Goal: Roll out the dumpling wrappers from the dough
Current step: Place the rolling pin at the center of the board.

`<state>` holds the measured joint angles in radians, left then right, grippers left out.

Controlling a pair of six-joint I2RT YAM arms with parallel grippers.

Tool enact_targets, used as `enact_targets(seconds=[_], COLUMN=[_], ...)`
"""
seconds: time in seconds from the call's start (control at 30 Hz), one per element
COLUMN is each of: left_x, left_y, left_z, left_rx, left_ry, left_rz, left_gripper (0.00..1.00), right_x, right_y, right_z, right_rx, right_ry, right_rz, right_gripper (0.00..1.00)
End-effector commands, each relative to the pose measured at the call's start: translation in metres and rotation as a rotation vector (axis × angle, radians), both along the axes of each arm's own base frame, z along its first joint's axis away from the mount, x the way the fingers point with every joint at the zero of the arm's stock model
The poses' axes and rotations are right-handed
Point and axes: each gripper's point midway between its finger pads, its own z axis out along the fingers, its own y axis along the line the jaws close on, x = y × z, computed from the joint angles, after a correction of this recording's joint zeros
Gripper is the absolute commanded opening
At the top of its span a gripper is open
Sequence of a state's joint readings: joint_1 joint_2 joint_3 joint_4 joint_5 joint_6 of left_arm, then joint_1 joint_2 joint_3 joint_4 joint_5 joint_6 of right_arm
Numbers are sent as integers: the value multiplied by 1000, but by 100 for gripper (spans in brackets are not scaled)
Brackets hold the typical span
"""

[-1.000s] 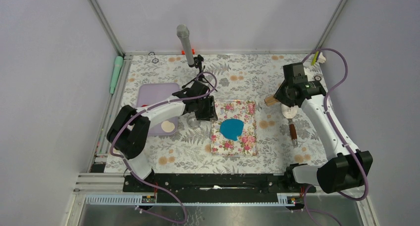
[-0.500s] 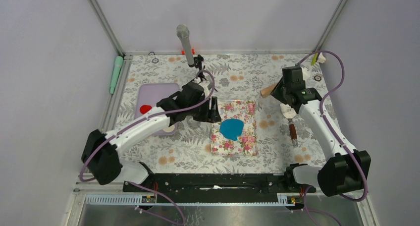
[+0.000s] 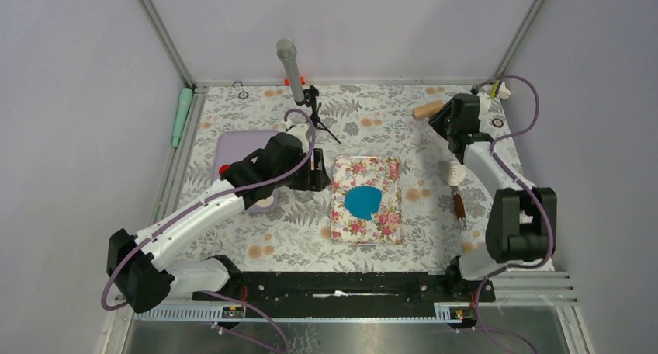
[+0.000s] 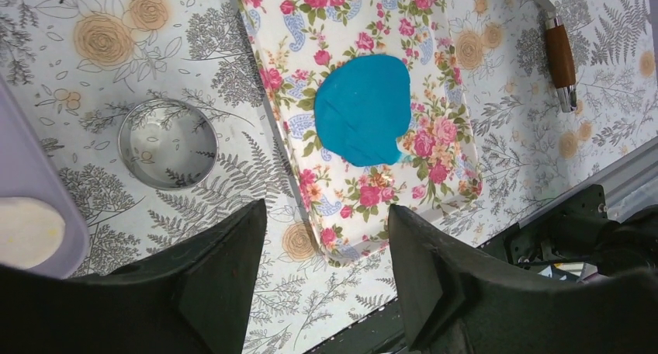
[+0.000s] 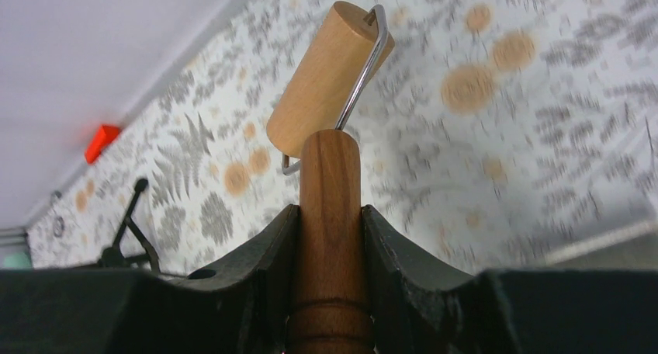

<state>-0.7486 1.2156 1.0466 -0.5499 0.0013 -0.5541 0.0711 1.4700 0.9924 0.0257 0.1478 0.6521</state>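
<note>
The dough already lies flat on the mat, so the right gripper should next bring the wooden roller [image 5: 330, 74] down onto the bare tabletop beyond the scraper's blade and let go of the roller's handle.
The dough [image 3: 362, 202] is a flattened, roundish blue sheet lying on the floral pink mat [image 3: 388, 223]. In the left wrist view the dough [image 4: 365, 109] sits mid-mat [image 4: 434, 28]. One dumpling wrapper is in view, on the purple tray. My left gripper [image 3: 316, 178] hovers by the mat's left edge. Its jaws [image 4: 326, 214] are open and empty, over the mat's near corner. A metal ring cutter [image 4: 167, 143] rests on the table left of the mat. My right gripper [image 3: 445, 116] is at the far right, shut [image 5: 330, 214] on the handle of the wooden roller [image 5: 330, 74], whose drum [image 3: 427, 109] points left.
A purple tray [image 3: 233, 148] at the left holds a red piece [image 3: 224, 170] and a pale disc [image 3: 266, 201]. A brown-handled scraper [image 3: 459, 205] lies right of the mat. A grey microphone on a stand [image 3: 289, 59] rises at the back. A green tool [image 3: 181, 113] lies outside the left rail.
The left jaws have opened wider and the arm has drawn back to the left. The right gripper has carried the roller up towards the far right corner.
</note>
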Motion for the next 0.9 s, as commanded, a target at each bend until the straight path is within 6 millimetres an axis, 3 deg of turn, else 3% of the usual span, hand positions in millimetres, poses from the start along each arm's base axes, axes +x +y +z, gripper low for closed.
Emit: enact_targets(seconds=[0.0, 0.1, 0.33, 0.43, 0.6, 0.7, 0.83, 0.87], left_x=[6, 8, 4, 3, 8, 10, 9, 9], left_y=[7, 6, -11, -9, 3, 3, -4, -5], left_z=[18, 22, 50, 52, 56, 58, 58, 57], left_rx=[-44, -40, -137, -121, -73, -66, -67, -65], left_ry=[-90, -97, -98, -97, -120, -132, -122, -120], left_rz=[42, 38, -8, -17, 31, 27, -13, -18], left_gripper=[63, 63, 62, 62, 62, 62, 62, 62], right_x=[67, 85, 113, 110, 86, 68, 56, 53], right_y=[-25, -38, -42, -45, -54, -56, -51, -53], right_z=[59, 34, -28, -50, -71, -74, -82, -83], right_rx=[70, 97, 193, 198, 221, 228, 221, 204], right_ry=[-225, -189, -81, -37, 39, 62, 117, 136], right_rz=[-7, -46, -95, -119, -226, -266, -248, -247], right_gripper=[0, 0, 0, 0, 2, 19, 82, 89])
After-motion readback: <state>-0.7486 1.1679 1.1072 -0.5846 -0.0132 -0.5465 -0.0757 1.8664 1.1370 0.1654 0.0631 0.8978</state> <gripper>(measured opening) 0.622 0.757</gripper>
